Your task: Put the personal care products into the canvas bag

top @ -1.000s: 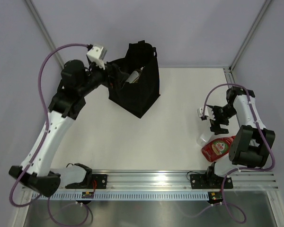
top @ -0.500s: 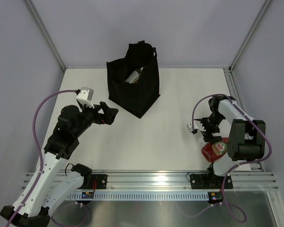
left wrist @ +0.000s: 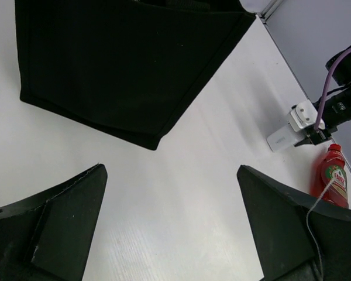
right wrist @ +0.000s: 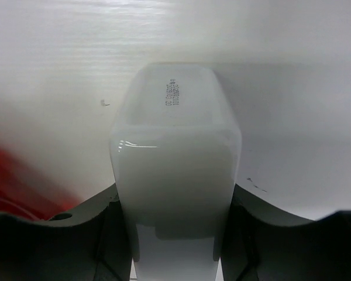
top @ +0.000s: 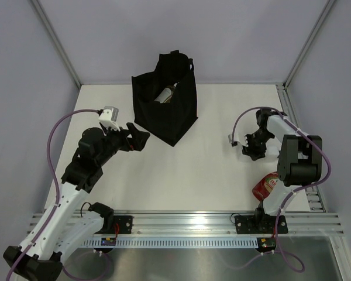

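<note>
My right gripper raises the bottle next, carries it left in the top view over the bag's opening (top: pixel 164 91), and lowers it to release, because the bag stands upright.
The canvas bag (top: pixel 174 117) stands upright at the back of the table, black and boxy, with a pale bottle (top: pixel 165 93) lying inside; its side fills the top of the left wrist view (left wrist: pixel 123 64). My left gripper (top: pixel 139 139) hovers open just left of the bag with only bare table between its fingers (left wrist: pixel 58 222). My right gripper (top: pixel 251 146) is shut on the translucent white bottle (right wrist: pixel 175 146), both fingers pressed against its sides. That bottle (left wrist: pixel 282 140) shows small in the left wrist view. The red bottle with the green label (top: pixel 265 185) lies beside the right arm's base.
A metal rail (top: pixel 187 221) runs along the near edge, carrying both arm bases. Grey walls and frame posts (top: pixel 307 41) close the back and sides. The red bottle (left wrist: pixel 333 181) lies close to the table's right edge.
My left arm drew back from the bag's mouth to the table's left middle, still open. My right gripper came down over the translucent white bottle and closed on it.
</note>
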### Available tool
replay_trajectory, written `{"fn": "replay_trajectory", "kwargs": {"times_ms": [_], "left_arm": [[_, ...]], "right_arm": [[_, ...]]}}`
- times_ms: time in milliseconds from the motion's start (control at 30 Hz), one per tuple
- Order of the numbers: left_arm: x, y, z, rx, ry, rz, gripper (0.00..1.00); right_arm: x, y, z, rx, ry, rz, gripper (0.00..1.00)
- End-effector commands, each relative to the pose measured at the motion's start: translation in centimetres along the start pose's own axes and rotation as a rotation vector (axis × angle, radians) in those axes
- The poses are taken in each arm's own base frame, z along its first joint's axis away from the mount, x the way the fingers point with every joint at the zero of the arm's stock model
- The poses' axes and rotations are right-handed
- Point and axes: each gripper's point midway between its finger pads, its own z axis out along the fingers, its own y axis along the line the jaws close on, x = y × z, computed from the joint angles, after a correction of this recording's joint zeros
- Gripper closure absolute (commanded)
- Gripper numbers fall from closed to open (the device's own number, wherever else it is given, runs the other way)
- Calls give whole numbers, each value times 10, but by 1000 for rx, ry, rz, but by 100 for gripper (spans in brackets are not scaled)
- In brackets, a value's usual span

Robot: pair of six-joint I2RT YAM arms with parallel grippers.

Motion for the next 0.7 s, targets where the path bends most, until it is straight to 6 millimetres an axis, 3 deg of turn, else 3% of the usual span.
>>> {"fn": "replay_trajectory", "kwargs": {"times_ms": [0,167,300,467,667], "left_arm": [[-15,-10,4,44,-58,-11,1],[-10,-7,6,38,-49,-18,1],[-7,-7,6,40,-48,-29,1],[-6,-7,6,43,-47,-37,1],[-10,-10,5,50,-64,-56,1]], "right_arm": [[-27,-36,-16,107,-137,186,86],[-63,-64,-36,119,-330,472,100],[-94,-83,-56,92,-490,628,100],[-135,-87,-79,-80,-704,765,100],[-173,-96,-134,-197,-878,819,100]]}}
